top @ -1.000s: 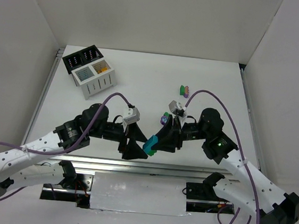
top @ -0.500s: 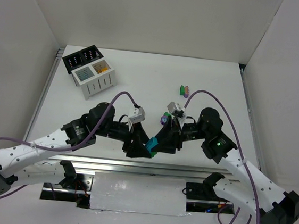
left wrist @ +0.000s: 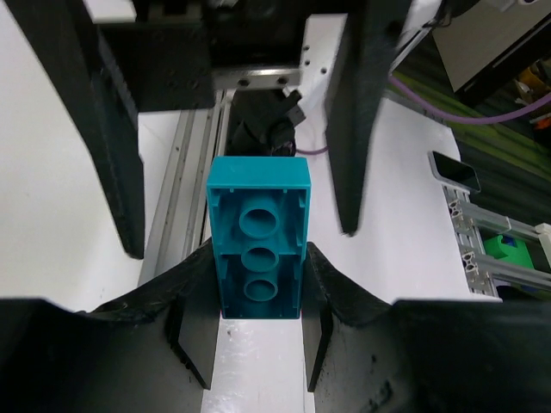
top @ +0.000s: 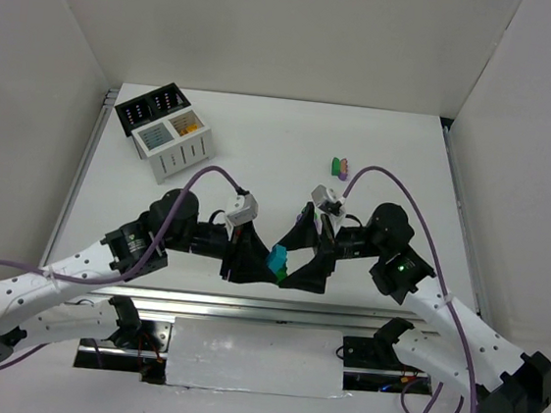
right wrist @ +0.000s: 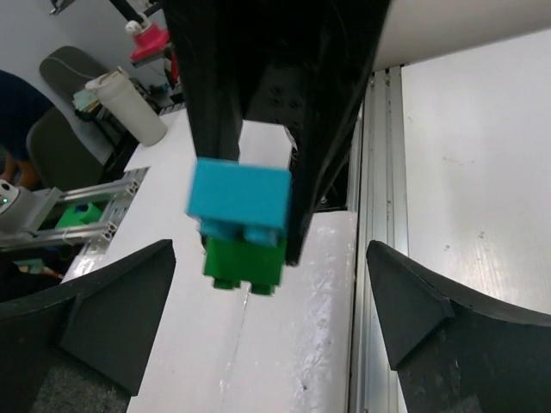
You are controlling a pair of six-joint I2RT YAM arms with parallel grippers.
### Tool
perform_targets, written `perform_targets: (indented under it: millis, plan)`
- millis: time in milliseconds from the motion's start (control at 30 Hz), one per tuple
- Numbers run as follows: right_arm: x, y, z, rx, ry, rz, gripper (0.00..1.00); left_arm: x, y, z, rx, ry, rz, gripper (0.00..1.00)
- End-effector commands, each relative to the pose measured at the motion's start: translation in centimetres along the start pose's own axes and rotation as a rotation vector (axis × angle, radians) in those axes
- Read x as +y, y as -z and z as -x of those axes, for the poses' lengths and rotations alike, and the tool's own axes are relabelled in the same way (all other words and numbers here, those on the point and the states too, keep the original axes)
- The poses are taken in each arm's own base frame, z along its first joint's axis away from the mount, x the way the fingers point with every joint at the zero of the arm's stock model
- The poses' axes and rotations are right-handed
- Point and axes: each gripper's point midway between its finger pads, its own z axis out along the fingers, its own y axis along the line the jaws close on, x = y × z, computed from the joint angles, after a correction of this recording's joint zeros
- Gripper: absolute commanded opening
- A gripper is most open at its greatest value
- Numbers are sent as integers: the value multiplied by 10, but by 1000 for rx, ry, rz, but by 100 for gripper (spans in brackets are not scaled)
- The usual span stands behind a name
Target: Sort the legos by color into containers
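My left gripper swings outward over the white container free of orange [top: 155, 136], to its left in the top view, and releases the teal brick [top: 277, 260] there next.
Two joined legos hang above the table's near edge between my two grippers: a teal brick [top: 277, 260] [left wrist: 258, 237] [right wrist: 239, 196] with a green brick [right wrist: 245, 258] stuck to its studs. My left gripper [top: 255, 264] [left wrist: 258, 288] is shut on the teal brick's sides. My right gripper [top: 299, 260] [right wrist: 271, 301] stands open around the pair, touching neither brick. Two more small legos [top: 339, 166], green and purplish, lie at the back right. The containers sit at the back left: a white pair [top: 174, 145] and a black pair [top: 153, 107].
An aluminium rail [top: 265, 309] runs along the near edge under the grippers. Purple cables [top: 396, 185] loop over both arms. White walls close in the table on three sides.
My left gripper has shut on the teal brick. My right gripper, shut on the bricks before, has opened wide and let go.
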Motion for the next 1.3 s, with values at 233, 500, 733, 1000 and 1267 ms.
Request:
perform_targets:
  millis: [233, 500, 733, 1000, 1267]
  plan:
    - [8, -2, 1, -56, -22, 41, 65, -24, 8, 30, -109, -105, -80, 0]
    - [13, -1, 9, -80, 2, 33, 42, -20, 2, 26, -90, -80, -82, 0]
    - [0, -4, 7, -77, -12, -21, 0, -17, -2, 24, -82, -63, -82, 0]
    - [-7, -3, -14, 16, 30, -26, 0, -9, 8, 31, -81, -80, 17, 0]
    - [-9, 1, -15, 22, 51, -58, 0, -13, 18, 33, -65, -82, 19, 0]
